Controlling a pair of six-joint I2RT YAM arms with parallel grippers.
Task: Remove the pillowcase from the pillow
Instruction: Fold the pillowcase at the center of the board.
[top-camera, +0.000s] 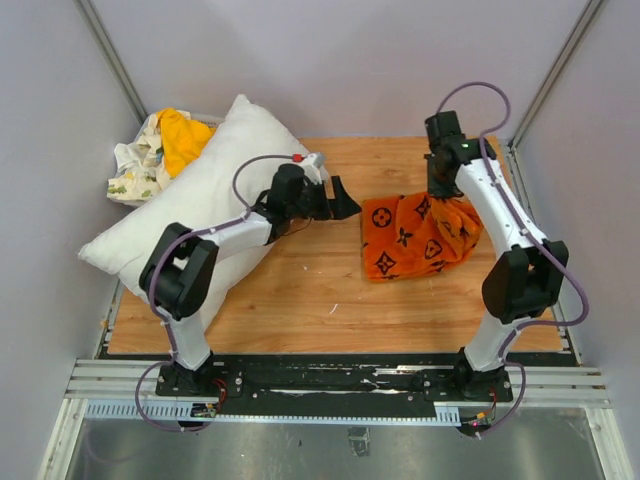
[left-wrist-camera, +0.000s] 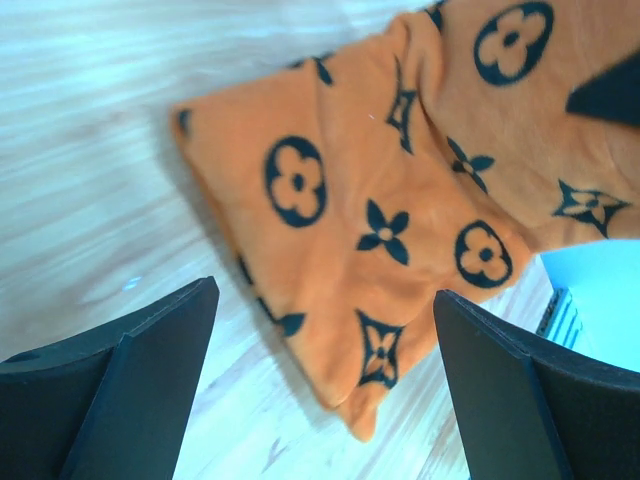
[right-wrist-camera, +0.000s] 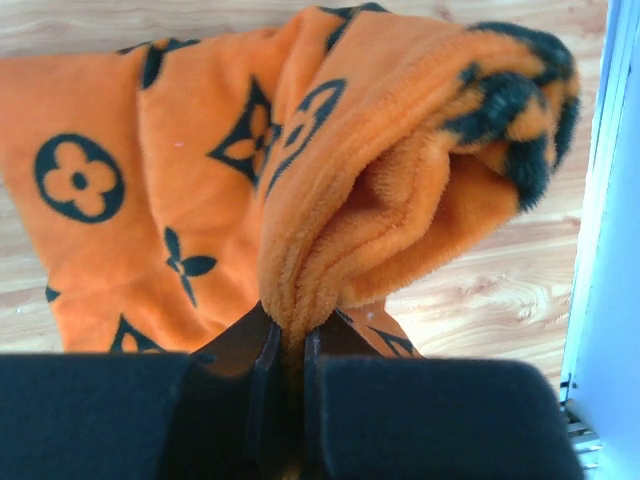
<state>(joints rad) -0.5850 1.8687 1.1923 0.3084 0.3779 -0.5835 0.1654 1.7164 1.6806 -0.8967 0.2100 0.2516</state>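
The pillowcase's flat end lies spread out, so I will next move my right gripper to the left in the top view, bring the pillowcase's fold over that end and release the fold.
The orange pillowcase (top-camera: 415, 236) with black flower motifs lies crumpled on the wooden table, right of centre, apart from the pillow. The plump white pillow (top-camera: 205, 195) rests at the left, partly over the table edge, under my left arm. My right gripper (top-camera: 440, 188) is shut on a bunched fold of the pillowcase (right-wrist-camera: 380, 180) at its far right end, lifting that end. My left gripper (top-camera: 342, 200) is open, just left of the pillowcase, its fingers (left-wrist-camera: 130, 370) wide apart above the pillowcase's near corner (left-wrist-camera: 360, 300) with nothing between them.
A yellow-orange cloth (top-camera: 183, 137) and a white printed cloth (top-camera: 135, 165) lie heaped at the back left behind the pillow. Grey walls close the table's sides and back. Bare wood (top-camera: 300, 300) shows in front of the pillowcase.
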